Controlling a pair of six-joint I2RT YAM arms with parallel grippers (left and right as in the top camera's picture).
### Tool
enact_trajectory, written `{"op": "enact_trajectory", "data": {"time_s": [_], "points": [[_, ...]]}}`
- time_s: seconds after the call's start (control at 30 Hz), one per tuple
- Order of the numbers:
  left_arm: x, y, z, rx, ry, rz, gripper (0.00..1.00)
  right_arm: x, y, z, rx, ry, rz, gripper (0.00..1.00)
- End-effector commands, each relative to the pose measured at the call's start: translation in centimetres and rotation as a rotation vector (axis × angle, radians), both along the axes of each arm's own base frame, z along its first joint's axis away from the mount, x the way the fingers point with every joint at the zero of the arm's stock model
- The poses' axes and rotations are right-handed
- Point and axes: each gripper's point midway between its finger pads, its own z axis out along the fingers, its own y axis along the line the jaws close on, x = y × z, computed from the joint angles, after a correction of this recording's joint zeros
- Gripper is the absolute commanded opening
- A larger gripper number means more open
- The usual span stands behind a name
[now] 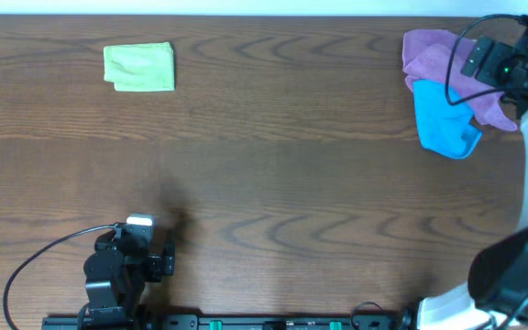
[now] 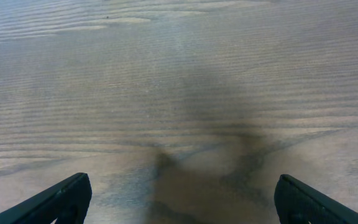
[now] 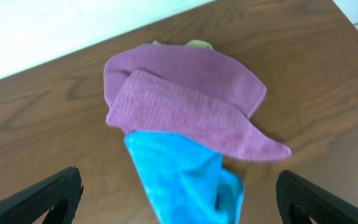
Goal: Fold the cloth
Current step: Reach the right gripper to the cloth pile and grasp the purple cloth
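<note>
My right gripper lowers with open fingers onto the middle of the purple cloth's upper fold (image 1: 462,82) (image 3: 197,120) next. That layer lies uppermost and covers the blue cloth's far end.
A crumpled purple cloth (image 1: 438,57) lies at the far right of the table, partly over a blue cloth (image 1: 443,124). Both show in the right wrist view, purple (image 3: 185,99) above blue (image 3: 182,174), with a green scrap (image 3: 197,43) peeking out behind. My right gripper (image 3: 179,202) is open above the blue cloth, holding nothing. A folded green cloth (image 1: 139,67) lies at the far left. My left gripper (image 2: 179,199) is open and empty over bare wood near the front left (image 1: 140,252).
The wooden table (image 1: 273,183) stretches between the cloths. A black cable (image 1: 456,64) loops over the purple cloth by the right wrist. The right arm's white base (image 1: 511,275) stands at the front right corner.
</note>
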Motion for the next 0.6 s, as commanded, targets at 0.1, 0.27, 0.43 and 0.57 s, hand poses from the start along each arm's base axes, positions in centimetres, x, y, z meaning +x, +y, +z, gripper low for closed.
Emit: {"op": "enact_trajectory", "data": {"time_s": [0.1,0.27,0.43,0.57], "points": [[-0.1,0.0,-0.4,0.021,0.008,-0.011,0.95,1.5,-1.4,-1.7,-0.036,0.021,-0.010,0.99],[-0.1,0.0,-0.4,0.021,0.008,-0.011,0.95,3.2,-2.5,-4.0,-0.056,0.018,-0.030,0.99],[-0.1,0.0,-0.4,0.021,0.008,-0.011,0.95,5.3,-3.6,-7.0,-0.057,0.010,-0.038,0.99],[-0.1,0.0,-0.4,0.021,0.008,-0.011,0.95,6.2,-3.9,-9.6,-0.050,0.031,-0.038,0.99]]}}
